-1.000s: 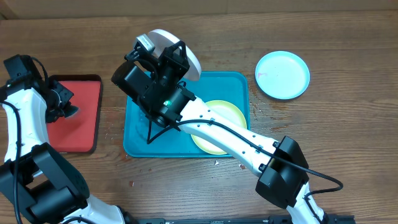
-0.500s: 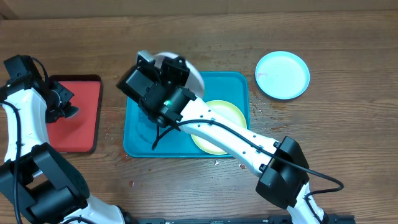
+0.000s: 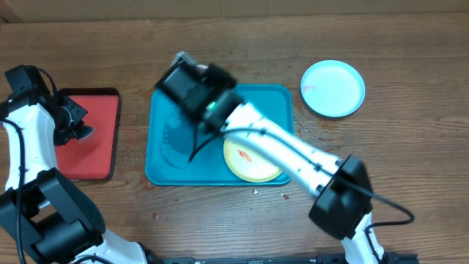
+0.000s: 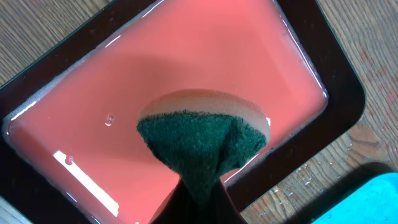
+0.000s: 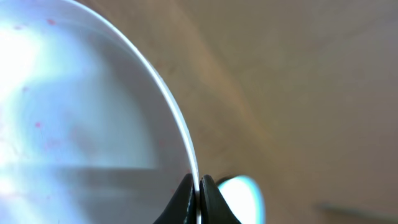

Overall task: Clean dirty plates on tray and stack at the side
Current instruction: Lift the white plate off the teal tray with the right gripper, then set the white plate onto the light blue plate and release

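I will swing my right gripper to the right in the overhead view next and then down onto the light blue plate (image 3: 333,88), since it is already beside the teal tray (image 3: 176,158).
My right gripper (image 5: 199,186) is shut on the rim of the white plate (image 5: 93,112), which it holds edge-on and off the surface. The view is motion-blurred. In the overhead view the right gripper (image 3: 190,75) is above the far left corner of the teal tray (image 3: 176,158), and it hides the white plate. The yellow-green plate (image 3: 253,158), with a red smear, lies in the tray's right half. The light blue plate (image 3: 333,88) lies on the table at the far right. My left gripper (image 3: 80,132) is shut on a green sponge (image 4: 202,134).
The sponge hangs over the red dark-rimmed tray (image 4: 124,81), which holds a film of liquid and sits left of the teal tray. Water drops lie on the wood between the two trays. A corner of the teal tray (image 4: 367,199) shows in the left wrist view.
My right arm has come down with the white plate, which went out of sight in the overhead view. The yellow-green plate's red smear is now uncovered. The left arm has not moved.
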{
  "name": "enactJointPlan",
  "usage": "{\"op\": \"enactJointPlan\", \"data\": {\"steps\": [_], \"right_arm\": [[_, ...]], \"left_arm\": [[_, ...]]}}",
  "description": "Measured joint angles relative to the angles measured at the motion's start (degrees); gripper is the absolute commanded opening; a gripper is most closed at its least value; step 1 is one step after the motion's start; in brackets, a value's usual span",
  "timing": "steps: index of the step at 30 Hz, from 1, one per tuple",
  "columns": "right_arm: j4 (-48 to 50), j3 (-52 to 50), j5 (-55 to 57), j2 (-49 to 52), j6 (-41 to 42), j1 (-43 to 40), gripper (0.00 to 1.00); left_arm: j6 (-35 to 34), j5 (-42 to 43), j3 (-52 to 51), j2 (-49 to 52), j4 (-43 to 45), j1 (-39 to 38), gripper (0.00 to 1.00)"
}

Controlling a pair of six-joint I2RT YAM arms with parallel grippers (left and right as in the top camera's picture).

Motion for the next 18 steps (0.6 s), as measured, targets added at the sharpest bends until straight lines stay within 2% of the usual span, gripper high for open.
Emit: {"op": "enactJointPlan", "data": {"steps": [4,10,14,18], "right_arm": [[-3.80,0.00,-16.92,-1.18,8.24,-10.95,0.04],[-10.73,0.20,-43.28,-3.37,17.81,-36.37,0.04],[-13.42,-1.09,-51.49,-3.45,21.46,-50.95,0.04],[-11.50,-6.82,-54.99,-3.65,22.95,-58.21,0.04]], "left_arm": [[0.00,0.00,0.00,0.00,0.00,0.00,0.04],[0.00,0.00,0.00,0.00,0.07,0.00,0.04],[0.00,0.00,0.00,0.00,0.22,0.00,0.04],[0.00,0.00,0.00,0.00,0.24,0.00,0.04]]}}
